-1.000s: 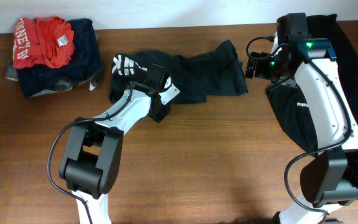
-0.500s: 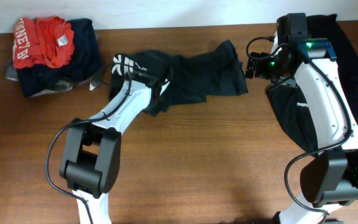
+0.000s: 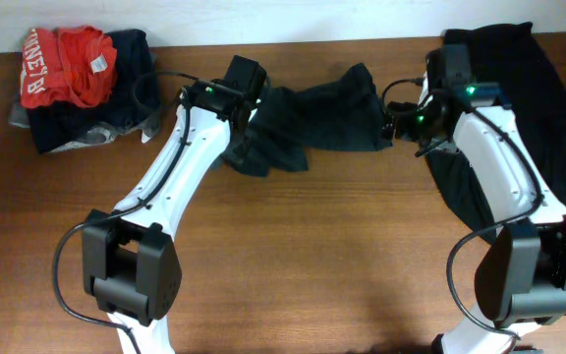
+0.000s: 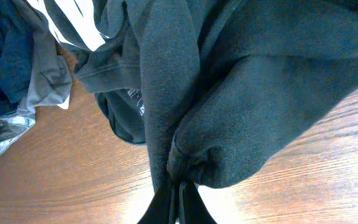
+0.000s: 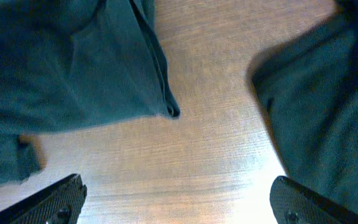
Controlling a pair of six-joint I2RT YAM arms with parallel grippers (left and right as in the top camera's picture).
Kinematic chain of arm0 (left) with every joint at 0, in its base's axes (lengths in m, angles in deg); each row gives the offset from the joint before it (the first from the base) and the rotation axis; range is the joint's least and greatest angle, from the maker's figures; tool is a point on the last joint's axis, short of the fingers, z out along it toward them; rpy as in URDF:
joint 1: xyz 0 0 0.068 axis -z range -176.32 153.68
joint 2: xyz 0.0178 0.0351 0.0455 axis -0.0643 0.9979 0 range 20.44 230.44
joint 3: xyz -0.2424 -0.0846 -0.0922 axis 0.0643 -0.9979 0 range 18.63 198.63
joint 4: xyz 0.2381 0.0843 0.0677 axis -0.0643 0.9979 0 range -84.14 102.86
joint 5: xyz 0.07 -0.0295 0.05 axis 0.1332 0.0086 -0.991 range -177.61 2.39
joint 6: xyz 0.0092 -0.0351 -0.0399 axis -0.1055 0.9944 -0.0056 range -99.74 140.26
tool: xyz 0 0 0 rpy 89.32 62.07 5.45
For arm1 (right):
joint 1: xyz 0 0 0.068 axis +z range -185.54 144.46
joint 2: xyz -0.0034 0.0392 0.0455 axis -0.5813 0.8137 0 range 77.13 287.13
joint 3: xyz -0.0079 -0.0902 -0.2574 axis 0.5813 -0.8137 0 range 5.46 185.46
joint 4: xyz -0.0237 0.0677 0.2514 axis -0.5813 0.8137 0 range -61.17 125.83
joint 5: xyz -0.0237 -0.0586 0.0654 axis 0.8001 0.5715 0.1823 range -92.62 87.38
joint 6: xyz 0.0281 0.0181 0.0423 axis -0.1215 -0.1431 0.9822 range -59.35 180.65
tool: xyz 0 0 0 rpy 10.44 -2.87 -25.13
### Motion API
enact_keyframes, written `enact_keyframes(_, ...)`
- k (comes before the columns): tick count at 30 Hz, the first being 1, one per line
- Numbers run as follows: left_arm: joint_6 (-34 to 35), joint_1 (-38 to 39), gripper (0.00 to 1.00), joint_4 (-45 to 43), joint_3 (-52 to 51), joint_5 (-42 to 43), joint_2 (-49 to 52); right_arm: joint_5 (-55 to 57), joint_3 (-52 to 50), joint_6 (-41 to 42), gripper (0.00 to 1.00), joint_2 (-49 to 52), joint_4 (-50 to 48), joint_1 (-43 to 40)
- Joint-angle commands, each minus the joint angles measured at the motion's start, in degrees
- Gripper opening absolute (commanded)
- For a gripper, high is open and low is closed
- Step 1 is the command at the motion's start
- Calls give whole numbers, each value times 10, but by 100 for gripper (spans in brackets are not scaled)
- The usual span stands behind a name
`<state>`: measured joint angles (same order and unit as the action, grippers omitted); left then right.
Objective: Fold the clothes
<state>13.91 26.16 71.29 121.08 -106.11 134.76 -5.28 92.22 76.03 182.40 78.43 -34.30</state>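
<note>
I will lower my right gripper toward the left in the overhead view and close it on the black T-shirt's pointed corner (image 3: 380, 145) (image 5: 166, 109), because the corner sticks out onto bare wood.
A crumpled black T-shirt (image 3: 327, 120) lies across the far middle of the table. My left gripper (image 3: 247, 98) is shut on a bunched fold of it (image 4: 185, 143) and holds that fold lifted; white print shows on the cloth at the top left of the left wrist view (image 4: 82, 28). My right gripper (image 3: 393, 116) is open and empty just right of the shirt's right corner (image 5: 169, 112), above bare wood. Another black garment (image 3: 543, 118) lies spread at the far right, partly under the right arm.
A stack of folded clothes (image 3: 82, 84), red on navy and grey, sits at the far left corner. The table's far edge meets a white wall. Bare wood (image 3: 312, 256) fills the near half.
My left gripper has lifted and carried the shirt's left part up. My right gripper has moved down beside the shirt's right corner.
</note>
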Motion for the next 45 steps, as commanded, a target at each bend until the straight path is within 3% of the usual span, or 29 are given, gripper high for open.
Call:
enact_keyframes(1, 8, -1, 1, 2, 11, -8, -16, -6, -48, -1, 99, 2, -54, -2)
enact_keyframes(7, 7, -1, 1, -2, 11, -8, -16, -45, -158, -1, 94, 2, -222, -1)
enact_keyframes(12, 7, -1, 1, -7, 11, -8, -16, -62, -219, -1, 83, 2, -318, -1)
enact_keyframes(20, 8, -1, 1, -27, 11, -8, -16, -62, -268, -1, 69, 3, -409, -1)
enact_keyframes(34, 7, -1, 1, -33, 11, -8, -16, -75, -277, 1, 64, 56, -507, 7)
enact_keyframes(37, 7, -1, 1, -33, 11, -8, -16, -75, -277, 1, 50, 57, -521, 7)
enact_keyframes(38, 7, -1, 1, -33, 11, -8, -16, -76, -277, 1, 41, 57, -525, 7)
enact_keyframes(40, 7, -1, 1, -33, 11, -8, -16, -77, -276, 1, 11, 57, -527, 7)
enact_keyframes(41, 7, -2, 1, -34, 11, -8, -16, -77, -273, 1, 4, 53, -524, 6)
enact_keyframes(45, 7, -14, 1, -42, 12, -16, -16, -76, -251, 1, 4, 9, -475, 5)
